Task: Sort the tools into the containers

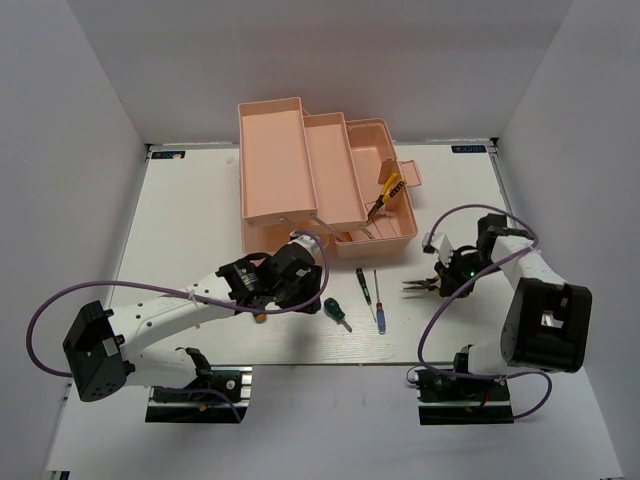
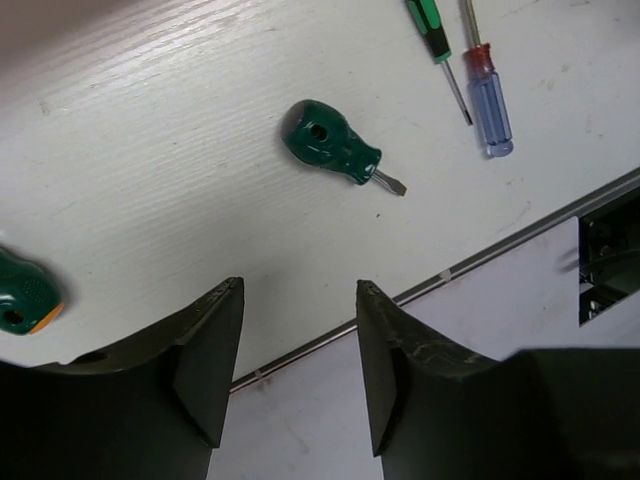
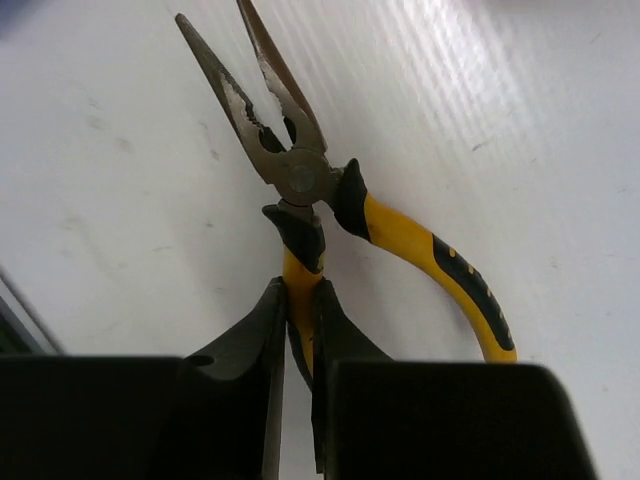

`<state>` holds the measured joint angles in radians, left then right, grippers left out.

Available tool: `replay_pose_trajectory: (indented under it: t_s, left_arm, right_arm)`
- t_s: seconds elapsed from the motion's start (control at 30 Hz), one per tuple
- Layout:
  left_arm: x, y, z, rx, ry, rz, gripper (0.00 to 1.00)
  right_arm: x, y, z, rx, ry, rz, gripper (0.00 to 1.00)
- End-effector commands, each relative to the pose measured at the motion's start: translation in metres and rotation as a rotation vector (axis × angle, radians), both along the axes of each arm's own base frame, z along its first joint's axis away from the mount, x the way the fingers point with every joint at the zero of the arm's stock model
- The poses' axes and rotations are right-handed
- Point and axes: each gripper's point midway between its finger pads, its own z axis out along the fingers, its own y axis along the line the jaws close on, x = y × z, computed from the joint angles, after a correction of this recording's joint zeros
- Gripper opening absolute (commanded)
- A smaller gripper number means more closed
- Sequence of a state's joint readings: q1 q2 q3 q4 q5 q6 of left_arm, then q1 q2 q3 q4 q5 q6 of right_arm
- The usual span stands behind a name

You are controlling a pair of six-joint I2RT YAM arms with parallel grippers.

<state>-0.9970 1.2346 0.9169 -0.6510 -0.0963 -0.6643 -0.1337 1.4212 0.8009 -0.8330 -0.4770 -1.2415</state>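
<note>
The stubby green screwdriver's handle [image 1: 333, 307] [image 2: 325, 138] lies at an angle, so next I will move my left gripper down and to the right in the top view and turn its fingers to go on either side of the handle.
The salmon-pink toolbox [image 1: 300, 165] stands open at the back, its tiers folded out. Yellow-handled pliers [image 1: 391, 188] lie in its right compartment. My right gripper [image 3: 300, 290] is shut on one handle of a second pair of yellow-handled pliers [image 3: 420, 245], seen right of centre in the top view [image 1: 418, 287]. My left gripper [image 2: 300, 290] is open and empty over the near table edge. The orange-tipped stubby screwdriver [image 2: 22, 298] lies at its left. The stubby green screwdriver [image 2: 330, 145], the thin green one [image 2: 432, 25] and the blue one [image 2: 490, 95] lie on the table beyond it.
The metal strip of the table's near edge [image 2: 500, 250] runs just past my left fingertips. Both arm bases [image 1: 195, 392] sit below it. White walls close in the table at the left, right and back.
</note>
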Motion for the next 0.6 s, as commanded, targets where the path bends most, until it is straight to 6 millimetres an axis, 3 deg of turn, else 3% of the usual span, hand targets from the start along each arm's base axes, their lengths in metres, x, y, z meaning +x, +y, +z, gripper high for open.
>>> replay_pose_trajectory:
  t_s: [0.0,0.03,0.13,0.2,0.27,0.33,0.37,0.4,0.43,0.47,0.53,0.57]
  left_arm:
    - [0.001,0.013,-0.002,0.036,-0.001,0.068,0.61]
    - [0.003,0.015,0.0,0.034,-0.015,0.076,0.63]
    - [0.003,0.016,-0.003,0.021,-0.007,0.088,0.68]
    - [0.005,0.011,-0.003,0.01,-0.012,0.074,0.7]
    - [0.007,0.005,-0.009,0.015,-0.006,0.057,0.7]
    - [0.01,-0.01,-0.006,-0.016,-0.006,0.018,0.7]
    - [0.01,-0.015,-0.008,-0.016,-0.002,-0.002,0.7]
    - [0.011,-0.025,-0.013,-0.007,0.029,-0.018,0.7]
    - [0.013,-0.031,-0.015,0.001,0.038,-0.031,0.67]
    - [0.015,-0.036,-0.017,0.004,0.05,-0.037,0.65]
    - [0.02,-0.046,-0.017,0.015,0.06,-0.051,0.56]
    - [0.015,-0.049,-0.026,0.036,0.088,-0.068,0.53]
  right_arm:
    - [0.021,0.035,0.086,0.232,-0.124,0.011,0.0]
    - [0.024,0.038,0.099,0.26,-0.142,0.006,0.0]
    - [0.05,0.056,0.17,0.406,-0.234,-0.041,0.0]
    - [0.064,0.063,0.193,0.461,-0.283,-0.064,0.0]
    - [0.098,0.063,0.217,0.485,-0.371,-0.158,0.0]
    - [0.129,0.058,0.218,0.468,-0.424,-0.256,0.0]
    - [0.138,0.062,0.22,0.454,-0.442,-0.273,0.0]
    - [0.163,0.063,0.216,0.426,-0.453,-0.331,0.0]
    - [0.169,0.072,0.215,0.421,-0.444,-0.34,0.0]
    - [0.187,0.065,0.233,0.402,-0.5,-0.381,0.0]
    - [0.206,0.095,0.219,0.451,-0.39,-0.458,0.0]
    - [0.216,0.102,0.243,0.511,-0.383,-0.511,0.0]
